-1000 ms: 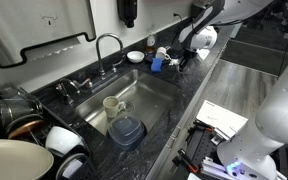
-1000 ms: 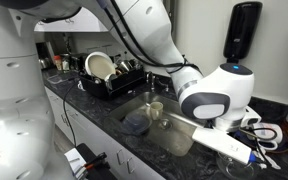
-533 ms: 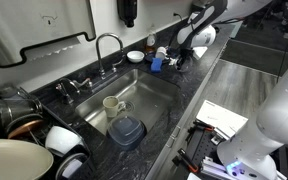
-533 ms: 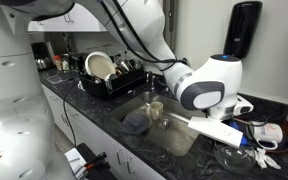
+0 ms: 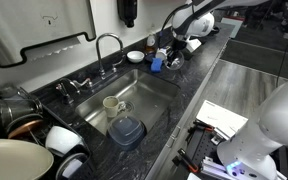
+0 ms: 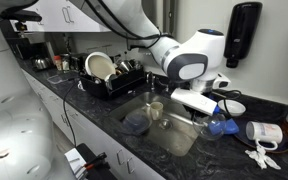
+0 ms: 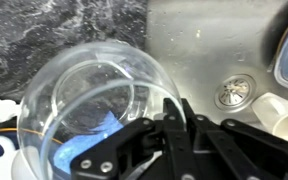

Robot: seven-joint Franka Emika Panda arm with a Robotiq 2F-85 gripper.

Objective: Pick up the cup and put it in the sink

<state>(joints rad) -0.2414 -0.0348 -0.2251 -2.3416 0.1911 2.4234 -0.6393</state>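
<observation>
My gripper will next move from the counter edge down to the bare bottom of the sink beside the drain to release the cup (image 7: 84, 100), because the mug and the container leave that spot clear.
In the wrist view my gripper (image 7: 174, 108) is shut on the rim of the clear cup (image 7: 84, 100), which I see from above. The cup hangs over the counter edge beside the steel sink (image 7: 204, 50), whose drain (image 7: 234, 92) shows to the right. In both exterior views the gripper (image 5: 174, 50) (image 6: 196, 102) is above the end of the sink (image 5: 149, 95) (image 6: 179, 140) that lies away from the dish rack. The clear cup is hard to make out in those views.
A cream mug (image 5: 112, 103) and a grey-blue container (image 5: 126, 130) lie in the sink. A curved chrome faucet (image 5: 106, 45) stands behind it. A blue item (image 5: 156, 64) and a white bowl (image 5: 134, 56) sit nearby. A dish rack (image 6: 109, 75) holds plates.
The arm has moved from the counter beside the sink towards the sink basin, carrying the cup. The objects in the sink have not moved.
</observation>
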